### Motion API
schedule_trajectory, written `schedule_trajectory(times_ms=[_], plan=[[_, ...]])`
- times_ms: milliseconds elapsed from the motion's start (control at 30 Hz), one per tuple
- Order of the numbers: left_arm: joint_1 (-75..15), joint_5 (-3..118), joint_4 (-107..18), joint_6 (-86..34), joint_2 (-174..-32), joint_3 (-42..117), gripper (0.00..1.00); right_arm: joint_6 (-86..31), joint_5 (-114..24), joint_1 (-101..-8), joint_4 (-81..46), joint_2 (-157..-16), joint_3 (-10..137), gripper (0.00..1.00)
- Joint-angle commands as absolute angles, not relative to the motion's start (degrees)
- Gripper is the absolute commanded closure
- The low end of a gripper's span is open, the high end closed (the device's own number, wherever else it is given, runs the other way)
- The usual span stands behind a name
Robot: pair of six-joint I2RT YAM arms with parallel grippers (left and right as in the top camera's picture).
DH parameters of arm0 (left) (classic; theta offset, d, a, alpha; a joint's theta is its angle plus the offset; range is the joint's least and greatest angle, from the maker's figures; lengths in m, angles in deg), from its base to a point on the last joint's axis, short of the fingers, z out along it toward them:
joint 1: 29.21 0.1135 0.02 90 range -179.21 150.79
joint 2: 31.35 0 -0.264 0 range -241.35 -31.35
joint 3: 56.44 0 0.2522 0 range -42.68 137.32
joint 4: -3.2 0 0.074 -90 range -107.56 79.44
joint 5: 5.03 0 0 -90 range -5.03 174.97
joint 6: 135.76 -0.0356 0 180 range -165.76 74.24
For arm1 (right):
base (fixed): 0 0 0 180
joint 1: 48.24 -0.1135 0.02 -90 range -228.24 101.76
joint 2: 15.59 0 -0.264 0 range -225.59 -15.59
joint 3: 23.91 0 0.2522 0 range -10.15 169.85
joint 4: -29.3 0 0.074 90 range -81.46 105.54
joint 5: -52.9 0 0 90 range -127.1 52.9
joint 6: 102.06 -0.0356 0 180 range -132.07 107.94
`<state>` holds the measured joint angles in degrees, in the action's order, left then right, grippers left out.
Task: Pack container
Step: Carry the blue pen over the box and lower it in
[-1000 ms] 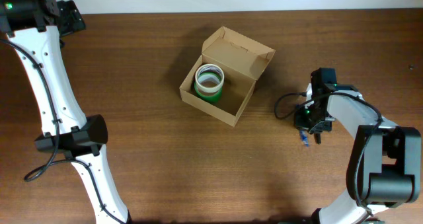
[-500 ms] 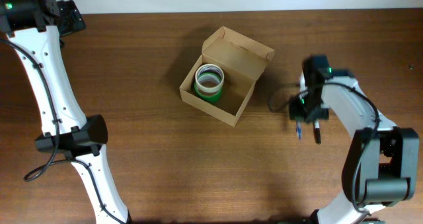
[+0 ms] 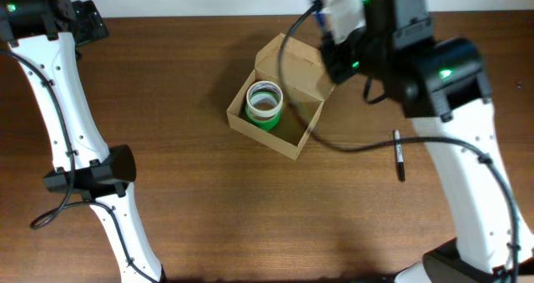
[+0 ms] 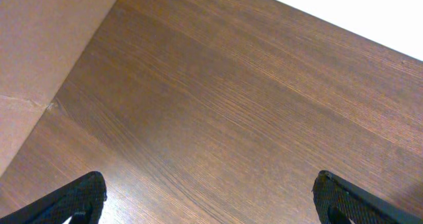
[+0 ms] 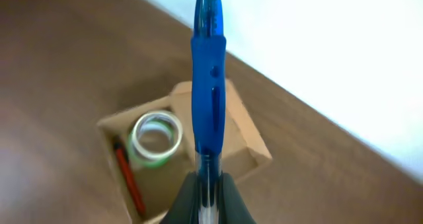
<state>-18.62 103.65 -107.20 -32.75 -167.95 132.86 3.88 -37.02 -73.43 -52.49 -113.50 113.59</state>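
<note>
I should move my right gripper to the left in the overhead view, then lower the blue pen into the box along the red utility knife (image 5: 129, 179).
The container (image 3: 294, 143) is an open tan cardboard box at the table's middle, with its flap lid (image 3: 307, 64) standing at the far side. It holds a green tape roll (image 3: 264, 104). My right gripper (image 5: 208, 187) is shut on a blue pen (image 5: 207, 65) and holds it high above the box. In the right wrist view the container (image 5: 248, 141), the tape roll (image 5: 156, 137) and a red utility knife lie below. In the overhead view the right gripper (image 3: 336, 20) is blurred over the flap. My left gripper (image 4: 211, 204) is open and empty over bare wood.
A black pen (image 3: 400, 156) lies on the table right of the box. My left arm (image 3: 62, 91) runs down the left side, its gripper (image 3: 86, 22) at the far left corner. A tan surface (image 4: 33, 65) fills the left edge of the left wrist view.
My right arm has risen from the table at the right with the blue pen and swung left and back to above the box. The black pen stays on the table.
</note>
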Motion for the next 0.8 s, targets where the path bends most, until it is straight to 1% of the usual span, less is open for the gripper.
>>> schedule_trajectory(times_ms=[0,133,233,400,633,767], plan=[[-18.38,103.84,-107.23,-33.25,-166.66,132.58,0.00,18.79,-37.00,-77.26,-54.43,-122.18,112.54,0.96],[-18.38,103.84,-107.23,-33.23,-166.66,132.58,0.00,22.48,-36.78,-79.09,-55.04,-129.39,112.54,0.96],[-18.38,103.84,-107.23,-33.25,-166.66,132.58,0.00,22.50,-36.39,-80.03,-55.92,-135.36,112.54,0.96],[-18.38,103.84,-107.23,-33.25,-166.66,132.58,0.00,22.44,-36.43,-80.84,-56.14,-141.15,112.54,0.96],[-18.38,103.84,-107.23,-33.25,-166.66,132.58,0.00,21.54,-40.85,-81.37,-56.09,-144.21,112.52,0.96],[-18.38,103.84,-107.23,-33.25,-166.66,132.58,0.00,21.02,-40.96,-82.35,-56.25,-145.80,112.22,0.96]])
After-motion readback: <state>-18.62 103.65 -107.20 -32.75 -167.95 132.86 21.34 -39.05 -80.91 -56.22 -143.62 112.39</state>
